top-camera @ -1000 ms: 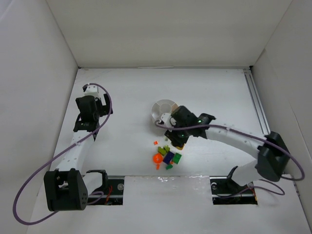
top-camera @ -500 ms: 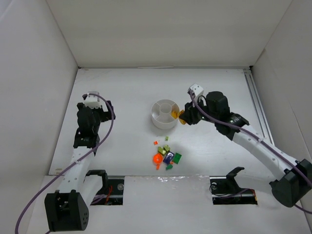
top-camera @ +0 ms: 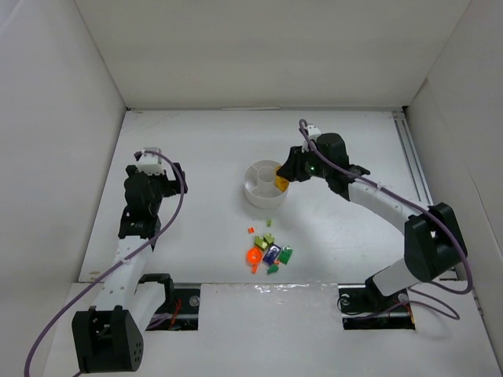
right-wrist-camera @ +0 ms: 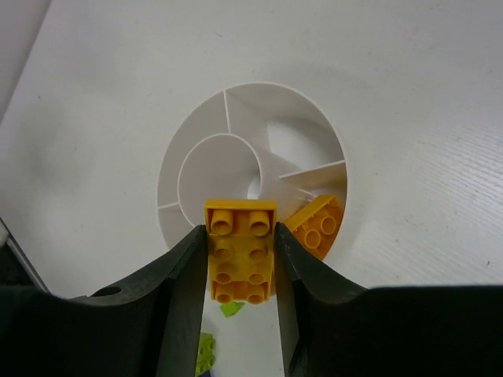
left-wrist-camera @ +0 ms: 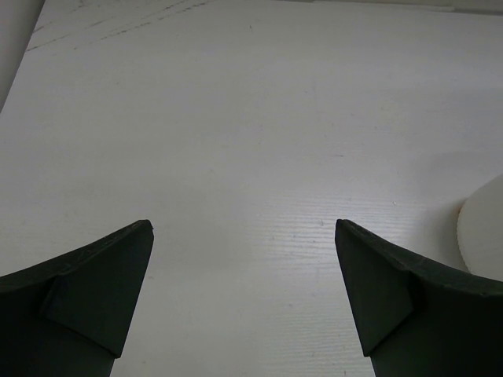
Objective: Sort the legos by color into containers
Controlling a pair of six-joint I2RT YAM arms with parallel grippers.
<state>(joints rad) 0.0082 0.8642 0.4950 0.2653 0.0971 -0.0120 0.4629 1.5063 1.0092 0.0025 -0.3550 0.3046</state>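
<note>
The right gripper eases outward over the wedge with the other yellow-orange lego (right-wrist-camera: 317, 226) next and releases the yellow brick beside its match.
The round white dish (top-camera: 257, 195) with wedge compartments and a centre cup sits mid-table; it also shows in the right wrist view (right-wrist-camera: 196, 126). My right gripper (right-wrist-camera: 240, 263) is shut on a yellow-orange lego plate (right-wrist-camera: 240, 251) and holds it over the dish's near rim; in the top view the gripper (top-camera: 284, 177) is at the dish's right edge. Another yellow-orange lego (right-wrist-camera: 316, 226) lies in a right-hand wedge. A pile of loose legos (top-camera: 269, 252), green, lime, orange and blue, lies in front of the dish. My left gripper (left-wrist-camera: 244, 294) is open and empty over bare table at the left (top-camera: 140, 206).
White walls enclose the table on the left, back and right. A metal rail (top-camera: 414, 169) runs along the right edge. Lime legos (right-wrist-camera: 206, 353) show below the right gripper. The dish's rim (left-wrist-camera: 481, 236) shows at the right edge of the left wrist view.
My right gripper rose from the lego pile with the yellow-orange plate, swung to the right of the dish, then moved in over its right edge. The left arm shifted slightly.
</note>
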